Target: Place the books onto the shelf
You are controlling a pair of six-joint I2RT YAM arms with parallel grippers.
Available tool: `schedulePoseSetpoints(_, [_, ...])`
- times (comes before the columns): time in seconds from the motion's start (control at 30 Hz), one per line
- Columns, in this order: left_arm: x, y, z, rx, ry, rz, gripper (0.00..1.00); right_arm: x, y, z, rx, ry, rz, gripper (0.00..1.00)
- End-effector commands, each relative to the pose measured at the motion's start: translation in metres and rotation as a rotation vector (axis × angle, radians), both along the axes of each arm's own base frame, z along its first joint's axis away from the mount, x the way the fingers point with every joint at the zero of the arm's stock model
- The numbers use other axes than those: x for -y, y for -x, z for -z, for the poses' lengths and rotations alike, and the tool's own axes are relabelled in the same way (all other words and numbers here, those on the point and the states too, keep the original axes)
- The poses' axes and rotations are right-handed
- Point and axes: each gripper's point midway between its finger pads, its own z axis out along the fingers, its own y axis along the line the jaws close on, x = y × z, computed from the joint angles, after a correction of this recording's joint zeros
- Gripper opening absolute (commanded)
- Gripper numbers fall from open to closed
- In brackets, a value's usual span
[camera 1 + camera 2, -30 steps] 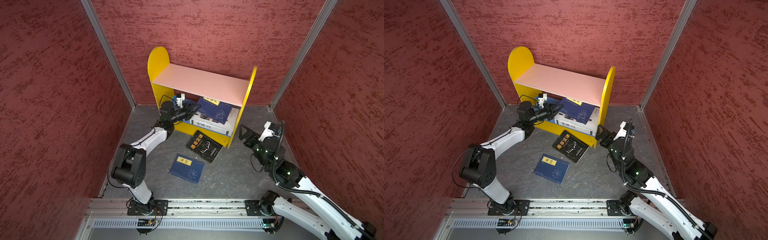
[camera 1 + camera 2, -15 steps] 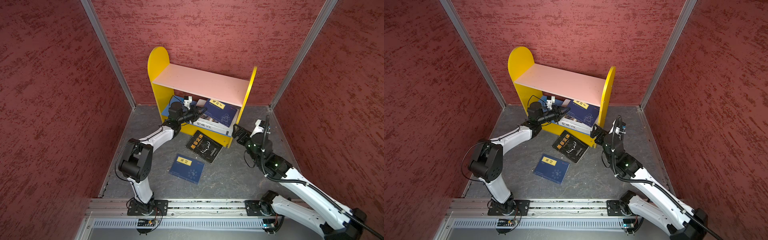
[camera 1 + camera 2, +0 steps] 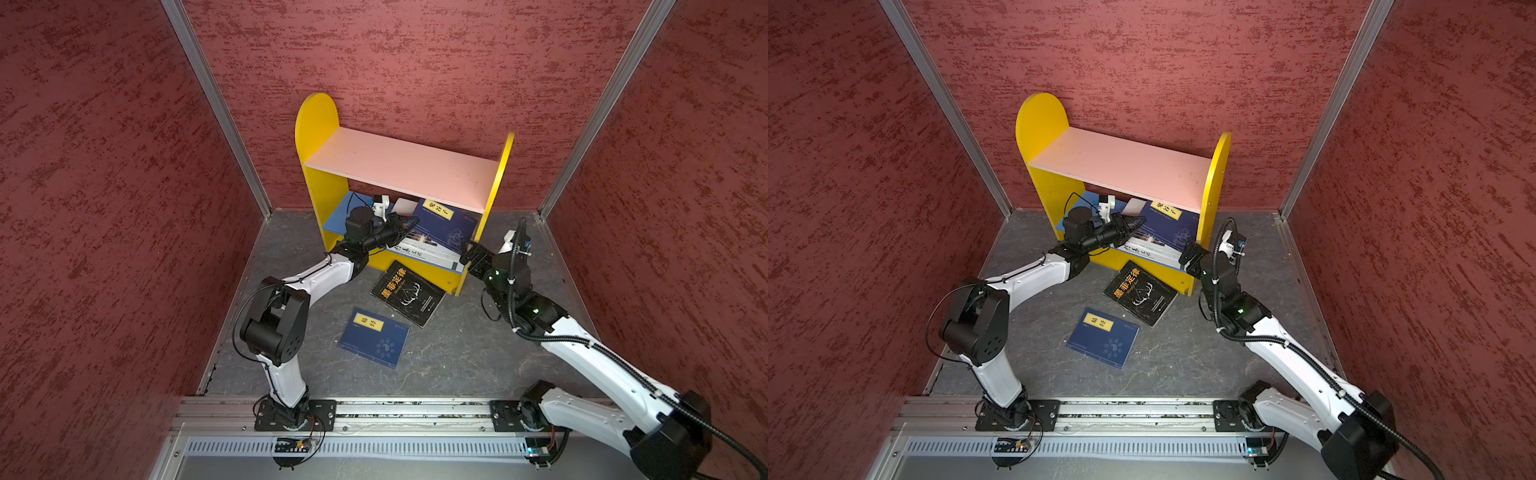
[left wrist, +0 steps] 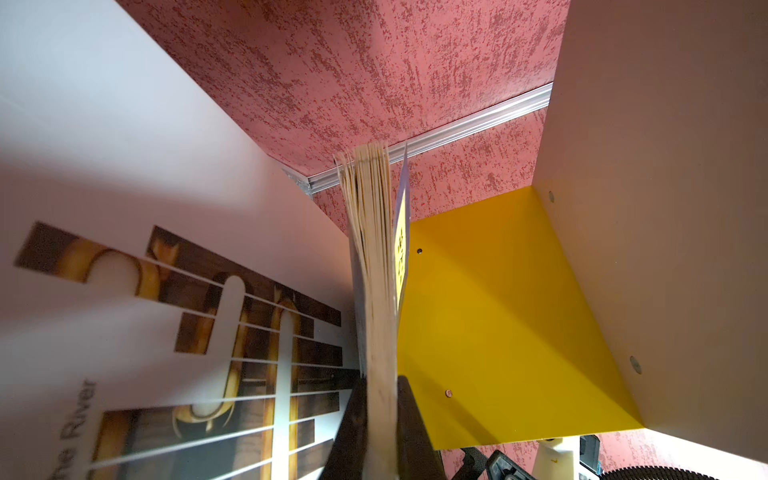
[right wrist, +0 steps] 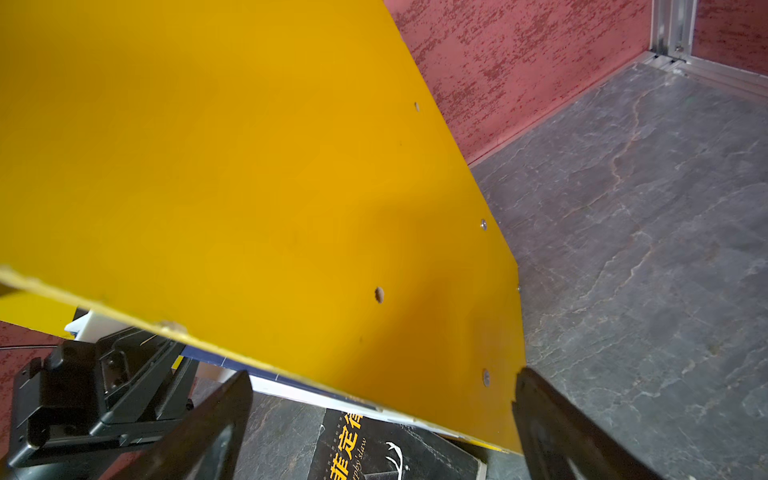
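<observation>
My left gripper is holding the thin navy book (image 3: 444,224) and will lower it flat onto the white book's brown-bar cover just below it and release it, since that cover is inside the shelf.
The shelf (image 3: 399,166) (image 3: 1117,166) stands against the back wall. My left gripper (image 3: 409,224) (image 3: 1138,224) (image 4: 380,386) reaches into its lower tier, shut on a thin navy book (image 3: 444,224) (image 3: 1169,226) (image 4: 372,257) with a yellow label. That book is held up over a thick white book with a brown-bar cover (image 4: 166,291). On the floor lie a black book (image 3: 407,293) (image 3: 1140,293) (image 5: 374,449) and another navy book (image 3: 374,337) (image 3: 1102,337). My right gripper (image 3: 471,253) (image 3: 1187,255) (image 5: 382,395) is open, its fingers either side of the shelf's right yellow panel (image 5: 249,166).
Red walls close in the grey floor (image 3: 457,353) on three sides. The arms' mounting rail (image 3: 395,411) runs along the front. The black book leans against the shelf's front edge. The shelf's pink upper board carries nothing.
My left gripper has pushed farther right into the lower tier with the navy book. My right gripper has swung left, up to the shelf's right side panel.
</observation>
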Motion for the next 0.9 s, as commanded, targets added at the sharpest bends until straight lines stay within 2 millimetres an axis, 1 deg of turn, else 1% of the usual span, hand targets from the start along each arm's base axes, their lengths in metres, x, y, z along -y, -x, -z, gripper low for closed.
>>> schedulePoseSetpoints(0.0, [0.002,-0.001,0.000,0.033,-0.009,-0.003,0.00,-0.005,-0.007,-0.020,0.045,-0.051,-0.014,0.99])
schedulePoseSetpoints(0.13, [0.002,0.001,0.001,0.034,-0.011,-0.002,0.00,-0.008,-0.013,-0.014,0.030,-0.047,-0.021,0.99])
schedulePoseSetpoints(0.17, [0.002,0.002,0.009,0.002,-0.028,-0.002,0.00,-0.009,-0.014,-0.013,0.024,-0.043,-0.026,0.99])
schedulePoseSetpoints(0.33, [0.005,0.006,0.012,-0.008,-0.038,0.004,0.00,-0.015,-0.023,-0.005,-0.005,-0.021,-0.034,0.99])
schedulePoseSetpoints(0.53, [0.009,0.011,0.016,-0.021,-0.043,-0.008,0.03,-0.019,-0.032,0.001,-0.027,0.002,-0.041,0.99])
schedulePoseSetpoints(0.73, [0.012,0.013,0.018,-0.028,-0.047,-0.012,0.05,-0.017,-0.037,0.011,-0.061,0.032,-0.025,0.99])
schedulePoseSetpoints(0.87, [0.013,0.013,0.019,-0.035,-0.049,-0.010,0.09,-0.015,-0.038,0.020,-0.090,0.067,-0.020,0.99])
